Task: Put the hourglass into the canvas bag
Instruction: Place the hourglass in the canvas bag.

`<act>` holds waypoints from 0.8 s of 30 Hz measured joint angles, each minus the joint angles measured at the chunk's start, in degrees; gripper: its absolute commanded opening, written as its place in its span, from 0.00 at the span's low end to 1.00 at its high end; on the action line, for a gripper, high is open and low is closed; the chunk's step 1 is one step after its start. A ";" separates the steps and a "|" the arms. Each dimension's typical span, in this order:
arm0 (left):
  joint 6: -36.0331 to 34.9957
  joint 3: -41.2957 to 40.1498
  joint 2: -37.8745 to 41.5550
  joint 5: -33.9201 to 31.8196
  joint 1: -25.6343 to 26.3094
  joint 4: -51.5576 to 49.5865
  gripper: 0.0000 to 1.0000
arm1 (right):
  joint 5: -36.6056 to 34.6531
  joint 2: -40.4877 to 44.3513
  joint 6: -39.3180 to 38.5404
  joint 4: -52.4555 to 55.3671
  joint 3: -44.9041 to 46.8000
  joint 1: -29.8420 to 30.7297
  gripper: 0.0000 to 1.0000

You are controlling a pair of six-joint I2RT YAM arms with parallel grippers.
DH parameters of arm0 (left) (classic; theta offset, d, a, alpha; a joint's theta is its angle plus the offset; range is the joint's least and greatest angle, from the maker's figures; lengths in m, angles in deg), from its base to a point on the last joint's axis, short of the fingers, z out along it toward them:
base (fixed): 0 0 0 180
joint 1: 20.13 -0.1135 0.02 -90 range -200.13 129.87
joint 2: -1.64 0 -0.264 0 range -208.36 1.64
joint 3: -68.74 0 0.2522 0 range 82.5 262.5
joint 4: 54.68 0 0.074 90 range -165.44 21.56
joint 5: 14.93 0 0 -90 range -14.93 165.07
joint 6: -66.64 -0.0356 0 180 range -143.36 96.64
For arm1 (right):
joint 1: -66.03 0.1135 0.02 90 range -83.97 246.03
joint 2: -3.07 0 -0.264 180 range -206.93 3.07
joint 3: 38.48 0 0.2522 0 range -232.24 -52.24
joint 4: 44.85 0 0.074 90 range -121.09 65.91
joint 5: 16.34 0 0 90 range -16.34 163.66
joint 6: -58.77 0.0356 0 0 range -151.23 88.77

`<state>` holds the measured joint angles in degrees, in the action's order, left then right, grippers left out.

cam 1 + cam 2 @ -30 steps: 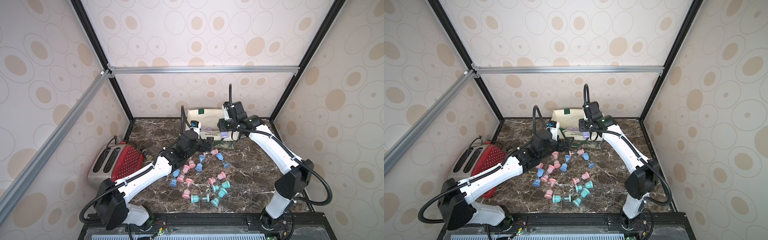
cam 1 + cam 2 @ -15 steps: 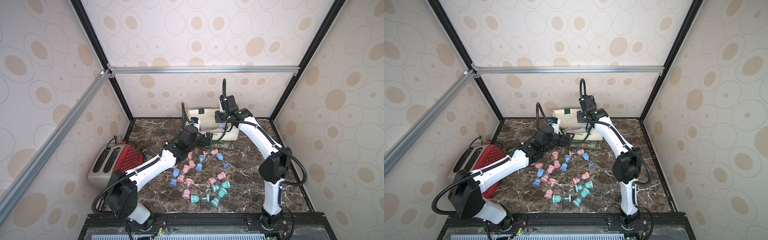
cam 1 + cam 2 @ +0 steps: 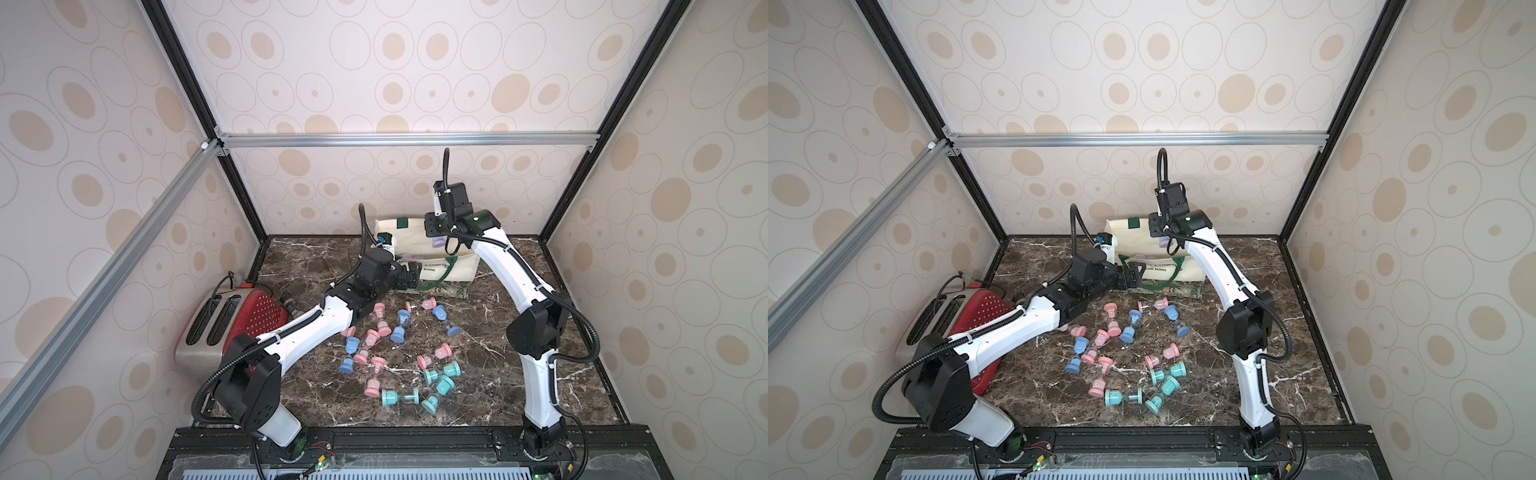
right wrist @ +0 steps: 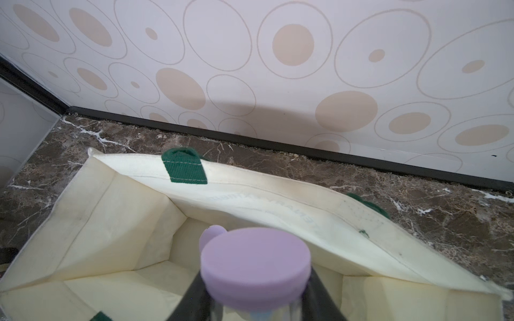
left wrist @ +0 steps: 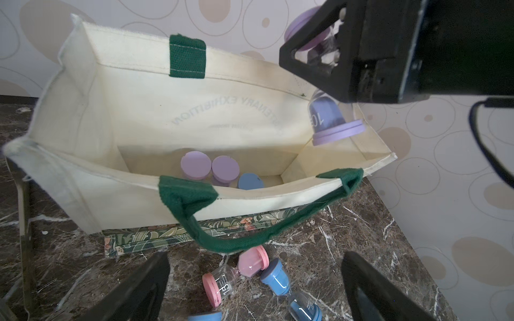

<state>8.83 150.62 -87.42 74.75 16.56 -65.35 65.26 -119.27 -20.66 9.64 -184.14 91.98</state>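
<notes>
My right gripper lowers through the canvas bag's opening next and releases the purple hourglass beside the blue cap, since the bag's bottom lies below.
The cream canvas bag stands open at the back of the marble table, with its green handle hanging over the front. My right gripper is shut on a purple hourglass, upright above the bag's right end. Two purple caps and a blue cap show on the bag's floor. My left gripper is open and empty, low at the bag's front wall.
Several pink, blue and teal hourglasses lie scattered on the table in front of the bag; a pink one and a blue one lie under my left gripper. A red toaster sits at the left wall.
My right gripper has swung back over the bag's opening with the purple hourglass. The left gripper has shifted slightly toward the bag's front.
</notes>
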 measured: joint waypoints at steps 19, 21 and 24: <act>0.15 -0.02 -2.03 -0.13 -1.51 2.03 0.97 | 1.07 -4.70 -4.79 -1.40 8.41 -0.22 0.11; 0.15 -0.04 -2.29 -0.09 -1.60 2.08 0.97 | 1.09 -5.25 -5.35 -1.64 8.72 -0.33 0.12; 0.15 -0.07 -2.32 -0.07 -1.60 2.23 0.97 | 1.09 -5.99 -5.84 -2.19 8.72 -0.55 0.15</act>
<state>8.98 150.56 -89.74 74.69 14.97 -63.12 66.35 -125.26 -26.50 7.46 -175.41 91.44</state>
